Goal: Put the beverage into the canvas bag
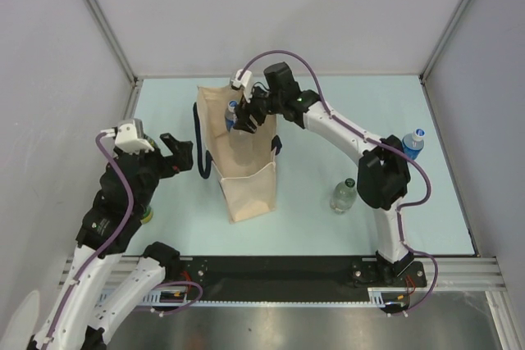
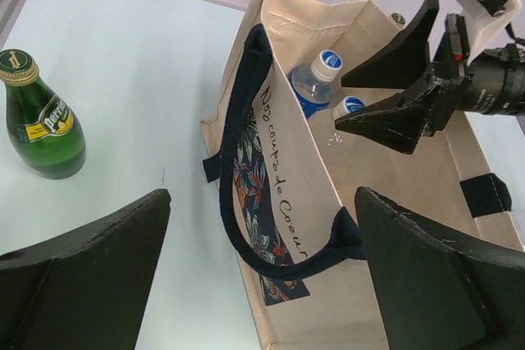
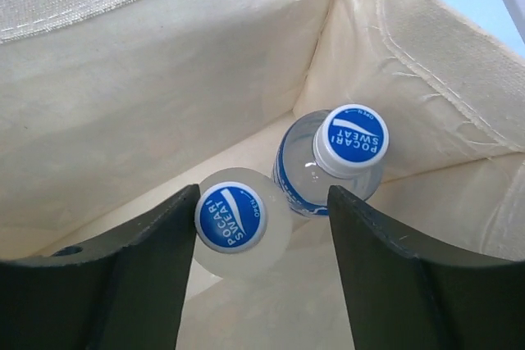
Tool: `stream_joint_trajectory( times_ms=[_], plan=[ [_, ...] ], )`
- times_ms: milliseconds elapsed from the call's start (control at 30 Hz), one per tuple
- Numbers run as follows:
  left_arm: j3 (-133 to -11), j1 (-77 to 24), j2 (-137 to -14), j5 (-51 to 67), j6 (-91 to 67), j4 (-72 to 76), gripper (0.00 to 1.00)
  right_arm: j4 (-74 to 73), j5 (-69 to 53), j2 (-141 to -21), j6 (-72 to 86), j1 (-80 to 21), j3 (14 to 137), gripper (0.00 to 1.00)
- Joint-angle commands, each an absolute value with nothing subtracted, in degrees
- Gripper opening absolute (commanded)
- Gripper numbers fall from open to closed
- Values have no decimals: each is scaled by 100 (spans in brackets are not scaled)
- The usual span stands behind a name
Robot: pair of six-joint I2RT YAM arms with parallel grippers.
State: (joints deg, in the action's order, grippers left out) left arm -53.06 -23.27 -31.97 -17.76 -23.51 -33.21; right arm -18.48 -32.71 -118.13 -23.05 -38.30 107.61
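Observation:
My empty left gripper moves to its left in the wrist view and down over the green Perrier bottle's cap (image 2: 15,61) next.
The beige canvas bag (image 1: 246,178) with navy handles stands upright mid-table, its mouth open. My right gripper (image 1: 246,120) is open over the bag's far end, jaws wide apart. In the right wrist view, two Pocari Sweat bottles stand inside the bag (image 3: 164,79): one blue cap (image 3: 232,216) lies between the right gripper's (image 3: 262,202) fingers, close to the left finger, and the other (image 3: 353,138) is just beyond. Both caps show in the left wrist view (image 2: 330,61), (image 2: 349,106). My left gripper (image 1: 184,153) is open and empty, left of the bag (image 2: 287,194).
A green Perrier bottle (image 2: 37,116) stands on the table left of the bag, beside my left arm (image 1: 145,215). A clear bottle (image 1: 344,195) stands right of the bag. A blue-capped bottle (image 1: 414,143) stands at the right edge, behind my right arm.

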Motion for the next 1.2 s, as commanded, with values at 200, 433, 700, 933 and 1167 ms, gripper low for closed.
stream_joint_trajectory(
  times_ms=[200,433,700,933,1167],
  plan=[
    [-5388,-2285,-3559,-1723,-2268,-2980,100,-2397,-3497,-10706,-2294,-3700,11170,73],
    [-5642,-2268,-4060,-1872,-2303,-2962,100,-3366,-4148,-10127,-2057,-3508,11514,73],
    [-6117,-1645,-4824,-1645,-2618,-3050,100,-3524,-4438,-9071,-1784,-2910,10479,73],
    [-6644,-591,-5799,-1371,-3076,-3269,100,-3700,-4711,-8113,-1784,-2049,9345,75],
    [-7110,245,-6599,-1432,-3068,-3683,97,-3911,-4816,-7550,-1872,-1372,8711,75]
  ],
)
